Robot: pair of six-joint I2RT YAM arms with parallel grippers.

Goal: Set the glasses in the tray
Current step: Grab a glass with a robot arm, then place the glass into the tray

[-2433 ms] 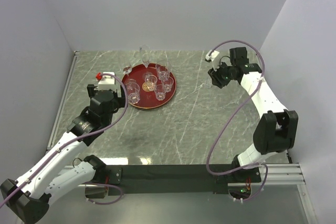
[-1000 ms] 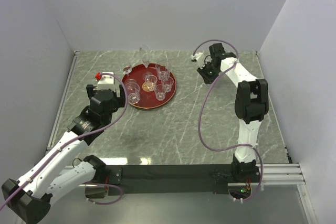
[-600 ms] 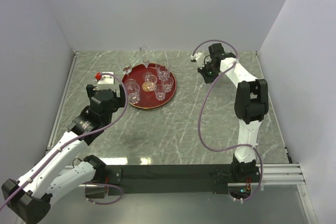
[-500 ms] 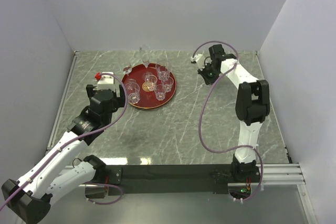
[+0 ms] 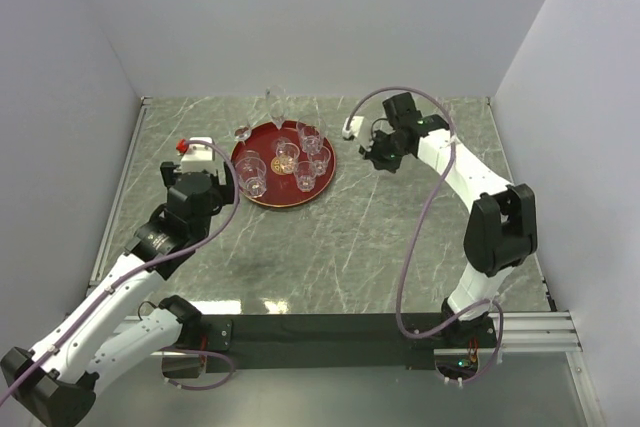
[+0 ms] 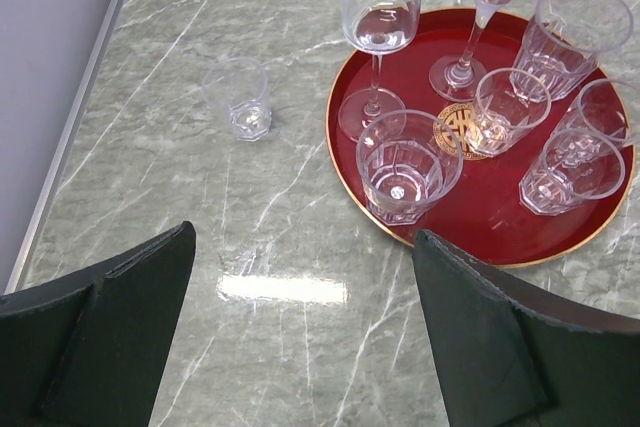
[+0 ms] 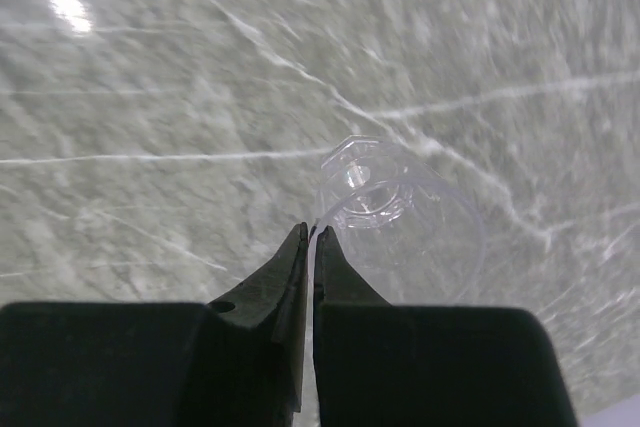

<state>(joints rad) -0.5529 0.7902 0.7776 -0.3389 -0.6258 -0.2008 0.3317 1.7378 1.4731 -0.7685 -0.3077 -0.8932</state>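
Observation:
My right gripper moves to the left in the top view next, goes down to the bare gap between tumblers in the tray's near part and releases.
The round dark-red tray [image 5: 272,195] [image 6: 497,222] holds several clear glasses: tumblers such as the nearest one [image 6: 407,167] and two stemmed ones [image 6: 378,19]. One small tumbler [image 6: 240,99] [image 5: 242,133] stands on the marble just left of the tray. My left gripper [image 6: 302,239] [image 5: 222,171] hangs open above the table in front of that tumbler and the tray's left rim, with nothing between its fingers. To the right of the tray, above the table, my right gripper [image 7: 312,230] [image 5: 372,152] is shut, pinching the rim of a clear tumbler [image 7: 400,215].
A grey-green marble tabletop [image 5: 340,237] is enclosed by white walls at the left, back and right. A metal strip [image 6: 70,137] runs along the table's left edge. The arm bases sit on a black rail [image 5: 330,332] at the near edge.
My right arm has swung from the back right toward the tray, its jaws having closed on the tumbler's rim. The left arm has shifted slightly.

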